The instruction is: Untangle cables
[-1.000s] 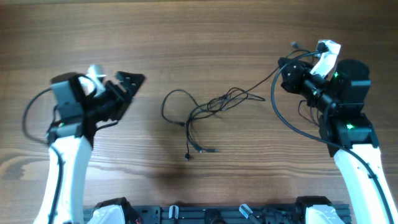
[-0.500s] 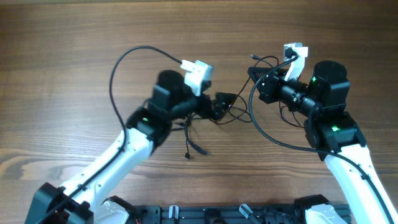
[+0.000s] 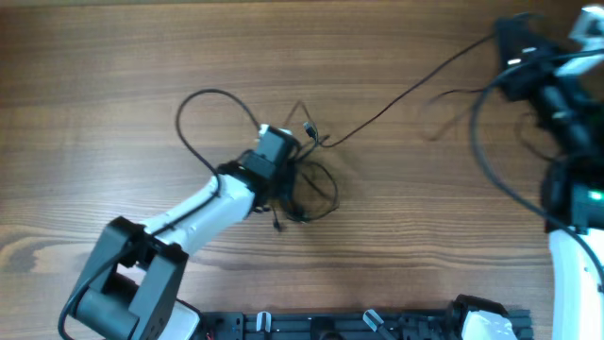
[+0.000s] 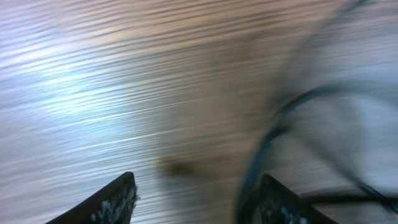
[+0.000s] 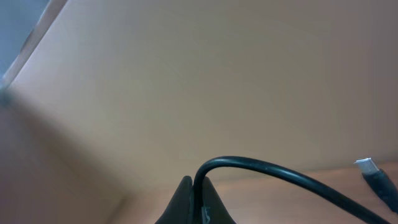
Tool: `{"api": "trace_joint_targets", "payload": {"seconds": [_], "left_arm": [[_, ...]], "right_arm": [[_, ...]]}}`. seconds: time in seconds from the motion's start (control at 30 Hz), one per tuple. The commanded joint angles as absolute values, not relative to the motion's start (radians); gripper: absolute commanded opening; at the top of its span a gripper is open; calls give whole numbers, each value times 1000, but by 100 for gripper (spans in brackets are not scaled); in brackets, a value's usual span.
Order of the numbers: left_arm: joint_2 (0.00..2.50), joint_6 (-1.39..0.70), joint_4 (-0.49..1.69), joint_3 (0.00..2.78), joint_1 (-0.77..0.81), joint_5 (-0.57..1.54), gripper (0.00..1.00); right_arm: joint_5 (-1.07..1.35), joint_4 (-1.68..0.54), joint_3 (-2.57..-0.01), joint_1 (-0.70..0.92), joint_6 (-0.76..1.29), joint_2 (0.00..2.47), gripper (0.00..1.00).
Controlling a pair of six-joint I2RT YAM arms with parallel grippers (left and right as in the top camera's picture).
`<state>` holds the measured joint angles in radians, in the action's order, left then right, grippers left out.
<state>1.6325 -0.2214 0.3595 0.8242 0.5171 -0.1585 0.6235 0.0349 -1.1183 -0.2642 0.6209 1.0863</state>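
The right gripper moves far to the right and down toward the tabletop next to release the cable away from the tangle, as its piece of cable still runs into the knot and needs to be pulled clear first.
The cables (image 3: pixel 319 187) are thin black wires in a loose knot at the table's middle. My left gripper (image 3: pixel 289 178) is low over the knot's left side. In the left wrist view it (image 4: pixel 198 190) is open, with a blurred cable loop (image 4: pixel 277 124) beside its right finger. One strand (image 3: pixel 406 94) runs up and right from the knot to my right gripper (image 3: pixel 514 45) at the far right. In the right wrist view that gripper (image 5: pixel 196 186) is shut on this cable (image 5: pixel 261 167). A small plug (image 5: pixel 372 168) shows at the right.
The left arm's thick black cable (image 3: pixel 203 99) loops over the table left of the knot. The right arm's thick cable (image 3: pixel 479 142) hangs at the right. The wooden table (image 3: pixel 113 57) spreads all around.
My left gripper has dropped down onto the knot. My right gripper has pulled up and to the right, drawing one strand out straight from the knot.
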Motion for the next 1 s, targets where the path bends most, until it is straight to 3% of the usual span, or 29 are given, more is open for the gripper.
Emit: {"api": "trace_joint_targets", "payload": {"seconds": [0.0,0.1,0.27,0.43,0.57,0.7,0.8,0.87,0.97], "left_arm": [[1637,-214,392,823,334,-244,63],[1637,-216,398,823,218,-236,65],[1637,-225,404,823,107,-125,63],[1637,-225,390,823,107,16,70],[1637,-225,390,823,107,20,72],[1637,-225,390,823,107,19,73],[1637,-239,390,823,107,19,73],[1637,-274,389,823,107,19,75],[1637,-277,382,823,107,19,76]], "right_arm": [[593,25,-1156,-446,751,1069,4],[582,-75,-1156,-558,757,1069,4],[252,-439,-1156,-609,653,1105,4],[483,-545,-1155,-583,353,1197,4],[155,-641,-1155,-577,389,1304,4],[-108,-430,-1155,-578,358,1377,4],[-200,-149,-1160,-606,169,1377,4],[-299,-76,-1185,-650,108,1378,4],[-261,68,-1192,-766,-94,1397,4]]}}
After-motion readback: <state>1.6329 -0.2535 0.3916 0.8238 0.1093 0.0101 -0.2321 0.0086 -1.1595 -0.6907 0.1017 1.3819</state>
